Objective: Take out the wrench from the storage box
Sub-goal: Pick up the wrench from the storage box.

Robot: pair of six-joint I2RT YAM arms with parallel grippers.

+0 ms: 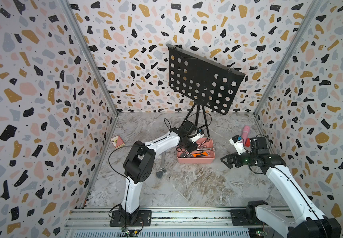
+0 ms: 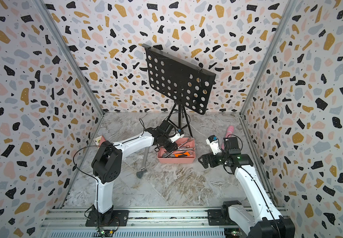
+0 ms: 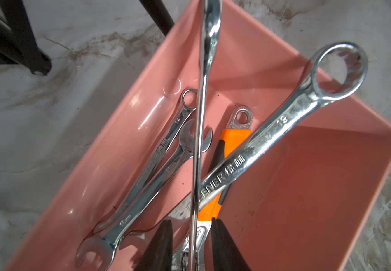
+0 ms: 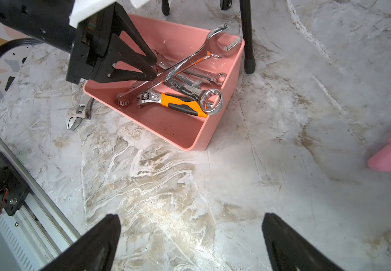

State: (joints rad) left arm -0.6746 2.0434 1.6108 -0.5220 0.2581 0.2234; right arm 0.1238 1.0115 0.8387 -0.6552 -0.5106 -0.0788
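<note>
The long chrome wrench's handle [image 3: 194, 220] already runs between my left gripper's open fingers, so next I will lower them a little deeper into the box [image 3: 330, 176] and close them.
The salmon-pink storage box [image 1: 195, 161] [image 2: 176, 161] [image 3: 330, 176] [image 4: 178, 138] sits mid-table with several wrenches in it. A long chrome wrench [image 3: 201, 117] [image 4: 182, 65] leans up on the box's far rim. My left gripper [image 3: 192, 225] [image 4: 153, 69] [image 1: 189, 147] reaches into the box, open a little. Its two fingers straddle that wrench's shaft with a gap on each side. Under it lie a large ring-ended wrench [image 3: 272, 131], an orange-handled adjustable wrench [image 3: 233, 140] [image 4: 178, 102] and two smaller wrenches [image 3: 157, 159]. My right gripper [image 4: 191, 223] [image 1: 226, 161] hovers wide open and empty, to the right of the box.
A grey adjustable wrench [image 1: 162, 164] [image 4: 79, 115] lies on the table left of the box. A black perforated music stand [image 1: 203, 82] rises behind the box, its tripod legs [image 1: 197, 121] close to the far rim. A pink cylinder [image 1: 245, 131] lies at the back right.
</note>
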